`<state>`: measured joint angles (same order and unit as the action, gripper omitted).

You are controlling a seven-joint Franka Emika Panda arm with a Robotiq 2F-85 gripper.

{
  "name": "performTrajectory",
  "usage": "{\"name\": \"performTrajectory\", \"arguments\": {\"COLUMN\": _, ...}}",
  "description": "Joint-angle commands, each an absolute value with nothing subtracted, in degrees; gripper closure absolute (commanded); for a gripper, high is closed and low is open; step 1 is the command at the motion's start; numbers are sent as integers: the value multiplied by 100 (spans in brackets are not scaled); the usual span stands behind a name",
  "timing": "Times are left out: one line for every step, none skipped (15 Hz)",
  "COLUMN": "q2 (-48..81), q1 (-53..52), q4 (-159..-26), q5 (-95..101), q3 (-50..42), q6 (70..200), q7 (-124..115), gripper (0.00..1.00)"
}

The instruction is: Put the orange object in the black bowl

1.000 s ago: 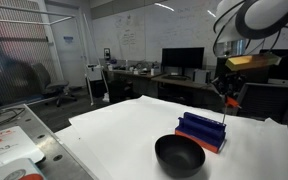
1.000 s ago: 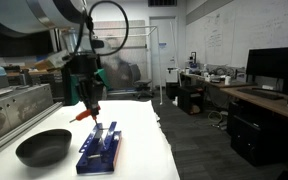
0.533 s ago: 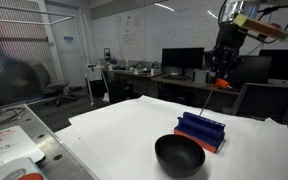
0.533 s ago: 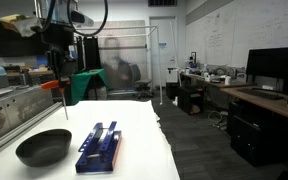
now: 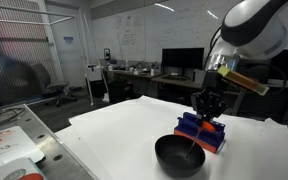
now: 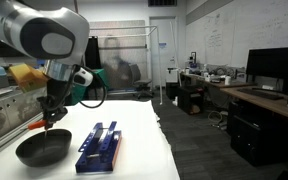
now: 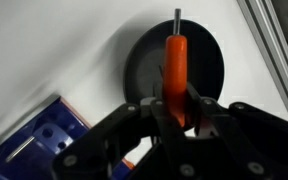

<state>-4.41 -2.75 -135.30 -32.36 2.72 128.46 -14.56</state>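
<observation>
My gripper holds the orange object and will next open to release it over the open inside of the black bowl (image 5: 174, 152) (image 7: 136, 65), as its thin stem already points inside.
The orange object (image 7: 175, 70) is a slender orange-red piece with a thin metal stem. My gripper (image 7: 176, 108) is shut on it and holds it over the black bowl (image 7: 136, 65). In both exterior views the gripper (image 5: 209, 113) (image 6: 51, 117) hangs just above the bowl (image 5: 174, 152) (image 6: 39, 150), with the thin stem pointing down toward it. The orange piece shows plainly at the gripper (image 5: 211, 125) (image 6: 49, 121).
A blue ridged rack (image 5: 202, 130) (image 6: 99, 146) with an orange base lies right beside the bowl on the white table (image 5: 114, 130); it also shows in the wrist view (image 7: 39, 135). A metal rail (image 7: 274, 50) runs along the table edge. Desks and monitors stand behind.
The arm has swung from high above the rack down and across to just over the black bowl, still gripping the orange object.
</observation>
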Motion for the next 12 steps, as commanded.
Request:
{"name": "performTrajectory", "arguments": {"q2": -86, "q1": -492, "q4": -13604, "q5": -3605, "q3": 460, "q6": 13446, "q7": -1042, "gripper": 87}}
{"name": "performTrajectory", "arguments": {"q2": 40, "q1": -532, "q4": -13577, "q5": -3657, "q3": 507, "q6": 13486, "q7": -975, "gripper": 86}}
{"name": "performTrajectory", "arguments": {"q2": 150, "q1": -560, "q4": -13544, "q5": -3652, "q3": 552, "q6": 13531, "q7": -950, "gripper": 83}}
{"name": "performTrajectory", "arguments": {"q2": 225, "q1": -574, "q4": -13488, "q5": -3612, "q3": 580, "q6": 13511, "q7": -956, "gripper": 53}}
{"name": "performTrajectory", "arguments": {"q2": 244, "q1": -572, "q4": -13442, "q5": -3536, "q3": 583, "q6": 13481, "q7": -972, "gripper": 52}}
{"name": "performTrajectory", "arguments": {"q2": 252, "q1": -573, "q4": -13434, "q5": -3508, "q3": 591, "q6": 13494, "q7": -994, "gripper": 45}}
{"name": "performTrajectory", "arguments": {"q2": 221, "q1": -558, "q4": -13424, "q5": -3368, "q3": 581, "q6": 13441, "q7": -1048, "gripper": 37}}
{"name": "performTrajectory", "arguments": {"q2": 128, "q1": -537, "q4": -13423, "q5": -3123, "q3": 554, "q6": 13394, "q7": -1145, "gripper": 30}}
{"name": "performTrajectory", "arguments": {"q2": 33, "q1": -525, "q4": -13435, "q5": -2986, "q3": 539, "q6": 13403, "q7": -1204, "gripper": 23}}
{"name": "performTrajectory", "arguments": {"q2": -119, "q1": -491, "q4": -13418, "q5": -2773, "q3": 497, "q6": 13266, "q7": -1307, "gripper": 14}}
{"name": "performTrajectory", "arguments": {"q2": -258, "q1": -468, "q4": -13412, "q5": -2526, "q3": 463, "q6": 13235, "q7": -1464, "gripper": 8}}
{"name": "performTrajectory", "arguments": {"q2": -419, "q1": -432, "q4": -13382, "q5": -2267, "q3": 422, "q6": 13099, "q7": -1660, "gripper": 0}}
